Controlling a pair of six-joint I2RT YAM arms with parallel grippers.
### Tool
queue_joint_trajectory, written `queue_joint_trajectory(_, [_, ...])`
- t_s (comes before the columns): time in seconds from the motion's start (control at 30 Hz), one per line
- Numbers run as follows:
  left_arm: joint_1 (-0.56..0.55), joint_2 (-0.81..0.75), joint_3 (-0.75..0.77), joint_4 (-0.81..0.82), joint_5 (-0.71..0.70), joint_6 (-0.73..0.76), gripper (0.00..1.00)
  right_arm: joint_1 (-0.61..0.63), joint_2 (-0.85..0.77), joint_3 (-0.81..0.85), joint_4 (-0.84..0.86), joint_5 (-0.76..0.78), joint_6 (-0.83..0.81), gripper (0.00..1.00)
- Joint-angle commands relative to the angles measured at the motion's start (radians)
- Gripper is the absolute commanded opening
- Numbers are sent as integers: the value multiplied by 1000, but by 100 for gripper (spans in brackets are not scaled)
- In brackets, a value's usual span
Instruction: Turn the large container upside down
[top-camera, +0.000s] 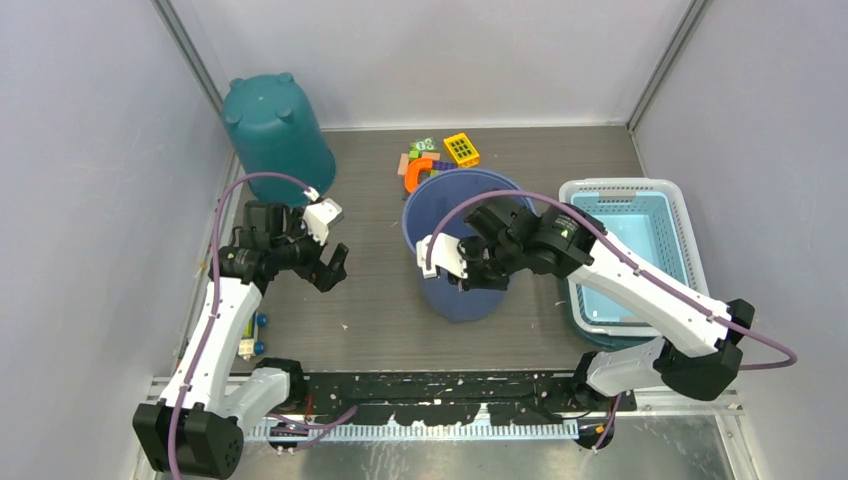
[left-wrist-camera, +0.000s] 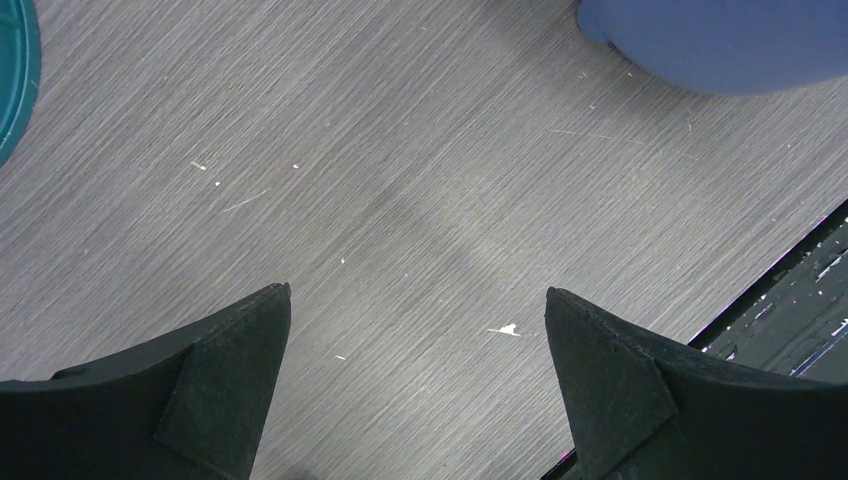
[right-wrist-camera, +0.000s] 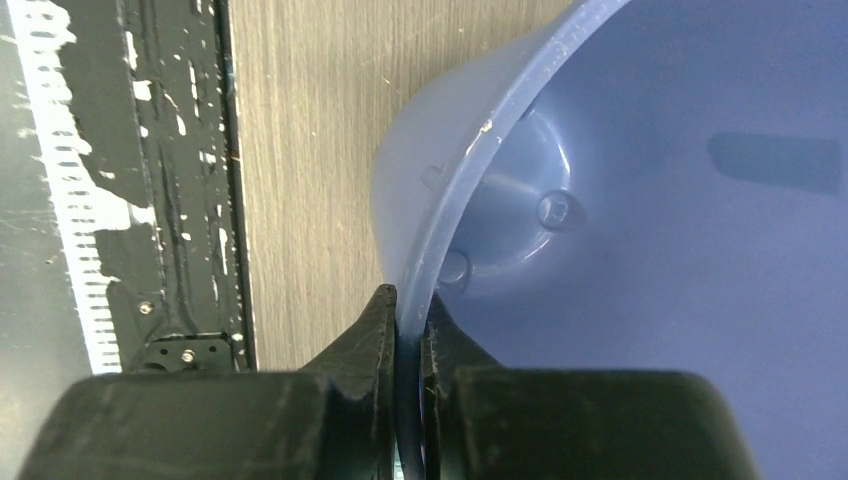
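I will next lift and tilt the container's rim with my right gripper, bottom toward my left gripper, then lower it sideways onto the table and release it, since it stands opening up.
The large blue container stands mouth up in the middle of the table. My right gripper reaches over its near rim and is shut on that rim. In the right wrist view one finger is outside and one inside the wall, with the gripper pinching the thin edge. My left gripper is open and empty, low over bare table left of the container. In the left wrist view its gripper shows spread fingers, with the container's side at the top right.
A teal container stands upside down at the back left; its edge shows in the left wrist view. Several toys lie behind the blue container. A light blue basket stands at the right. A black rail runs along the near edge.
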Motion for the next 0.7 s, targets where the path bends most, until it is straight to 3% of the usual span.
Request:
queue_joint_trajectory(0.0, [3,-19,0,37,14,7,100,6,0,103,-21,-105,49,1])
queue_joint_trajectory(0.43, [3,-29,0,40,12,2,100,-42,68,219,71,-254,230,1])
queue_joint_trajectory(0.67, [3,-49,-4,60,-11,-12,100,-205,104,201,202,-470,414,1])
